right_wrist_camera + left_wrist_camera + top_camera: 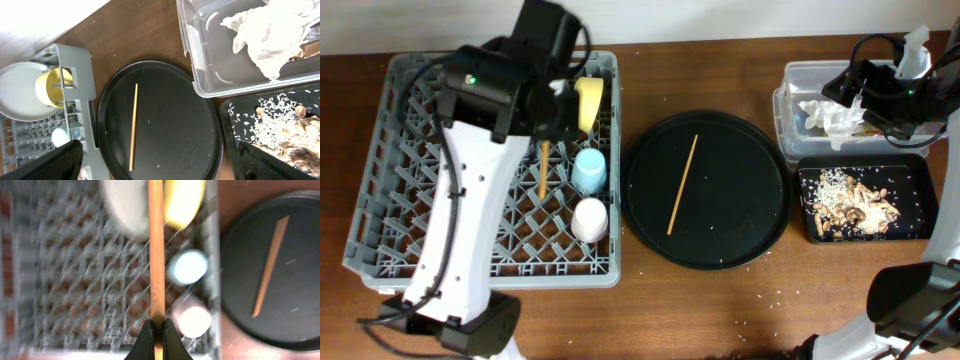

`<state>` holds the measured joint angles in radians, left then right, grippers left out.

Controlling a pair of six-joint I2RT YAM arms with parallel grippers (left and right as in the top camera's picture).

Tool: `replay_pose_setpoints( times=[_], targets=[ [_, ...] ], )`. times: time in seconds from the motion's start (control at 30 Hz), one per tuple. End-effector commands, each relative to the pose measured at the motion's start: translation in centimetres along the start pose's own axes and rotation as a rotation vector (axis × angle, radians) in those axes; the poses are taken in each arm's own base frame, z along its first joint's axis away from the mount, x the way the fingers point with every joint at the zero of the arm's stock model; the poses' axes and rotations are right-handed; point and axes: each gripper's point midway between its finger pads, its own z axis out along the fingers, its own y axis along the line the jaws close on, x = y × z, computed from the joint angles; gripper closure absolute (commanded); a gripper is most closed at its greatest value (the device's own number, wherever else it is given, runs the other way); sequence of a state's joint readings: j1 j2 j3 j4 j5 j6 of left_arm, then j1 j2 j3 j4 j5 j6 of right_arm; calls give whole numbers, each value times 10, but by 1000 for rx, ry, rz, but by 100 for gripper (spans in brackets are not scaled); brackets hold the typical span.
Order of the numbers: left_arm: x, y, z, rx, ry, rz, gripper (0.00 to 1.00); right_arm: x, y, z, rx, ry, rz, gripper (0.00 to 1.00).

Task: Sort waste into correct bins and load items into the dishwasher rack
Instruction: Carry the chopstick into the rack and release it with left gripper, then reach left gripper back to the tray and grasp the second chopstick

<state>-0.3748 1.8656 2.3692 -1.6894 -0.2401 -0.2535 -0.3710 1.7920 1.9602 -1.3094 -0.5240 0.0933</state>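
Observation:
I will next lower the chopstick with my left gripper into the empty slots beside the light-blue cup (589, 170) and pink-white cup.
My left gripper (155, 336) is shut on a wooden chopstick (156, 250) and holds it over the grey dishwasher rack (380, 215); the chopstick also shows in the overhead view (544, 168). In the rack sit the yellow bowl (588, 103), the light-blue cup (589, 170), the pink-white cup (589, 219) and the white plate (17, 90). The second chopstick (682, 184) lies on the round black tray (740, 235). My right gripper (155, 162) is open and empty, high above the round tray. White tissue (830, 116) lies in the clear tub (790, 75). Food scraps (855, 205) lie in the shallow black tray (920, 170).
Rice crumbs are scattered on the brown table (760, 300) in front of the round tray. The left arm (460, 230) stretches over the rack's middle. The right arm (900, 85) hangs over the clear tub.

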Motion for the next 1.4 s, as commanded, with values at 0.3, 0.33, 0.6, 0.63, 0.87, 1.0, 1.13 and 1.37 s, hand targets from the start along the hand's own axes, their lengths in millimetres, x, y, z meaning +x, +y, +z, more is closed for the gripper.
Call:
replay_pose_setpoints(
  times=[0.3,0.33,0.6,0.63,0.87,1.0,1.13,1.37],
  targets=[
    [87,13,170,-154,342,-38,99,-3,3,-9,4,-27,-24,2],
    [88,17,177,-154,341,-38,100,-3,4,-9,4,-27,-24,2],
    [87,18,192,-136,316,23,50,-3,4,-9,4,-27,-24,2],
    [85,17,193,-131,308,20,47,-3,4,-9,4,-27,-24,2],
    [30,-41,154,136,163,-3,50,-3,4,-9,4,-27,-24,2],
    [-6,-104,121,256,-13,82,51,-3,4,-9,4,-27,-24,2],
    [-7,-161,116,324,-80,173,51,-3,3,-9,4,-27,-24,2],
    [44,-232,171,329,53,320,51,-3,4,-9,4,-27,-24,1]
  ],
)
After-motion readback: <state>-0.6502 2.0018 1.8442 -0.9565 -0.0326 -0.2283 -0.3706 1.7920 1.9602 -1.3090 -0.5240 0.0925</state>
